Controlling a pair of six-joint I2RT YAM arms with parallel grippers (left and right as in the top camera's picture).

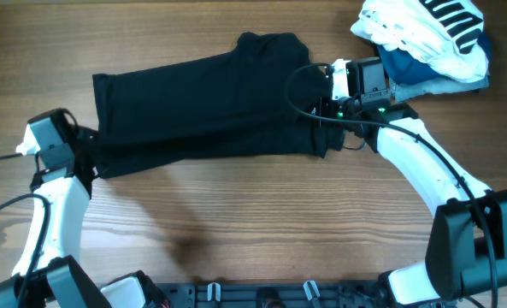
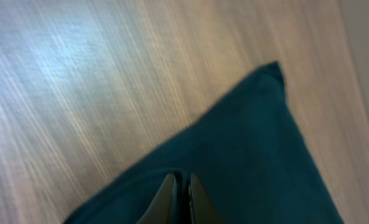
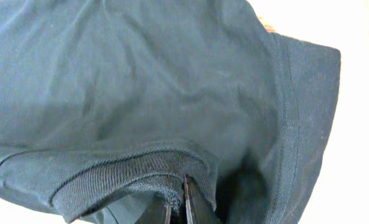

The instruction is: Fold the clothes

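My left gripper carries the pinched edge outward, toward the black garment's far corner [image 1: 103,83] [image 2: 270,74], and releases it next, since flat cloth still spreads uncovered beyond the fingers.
The black garment [image 1: 206,98] lies stretched across the far middle of the table, folded into a long band. My left gripper [image 1: 89,156] is shut on its left edge; the left wrist view shows the fingers [image 2: 182,186] pinching the dark cloth [image 2: 246,155], whose corner points away over the wood. My right gripper [image 1: 323,120] is shut on the garment's right end; the right wrist view shows the fingers [image 3: 179,198] clamped on a ribbed hem of the cloth [image 3: 140,81]. A small white mark shows beside my right gripper.
A white garment with black stripes [image 1: 420,30] lies on a blue folded garment [image 1: 407,73] at the far right corner, just behind my right wrist. Bare wooden table [image 1: 253,222] runs in front of the black garment.
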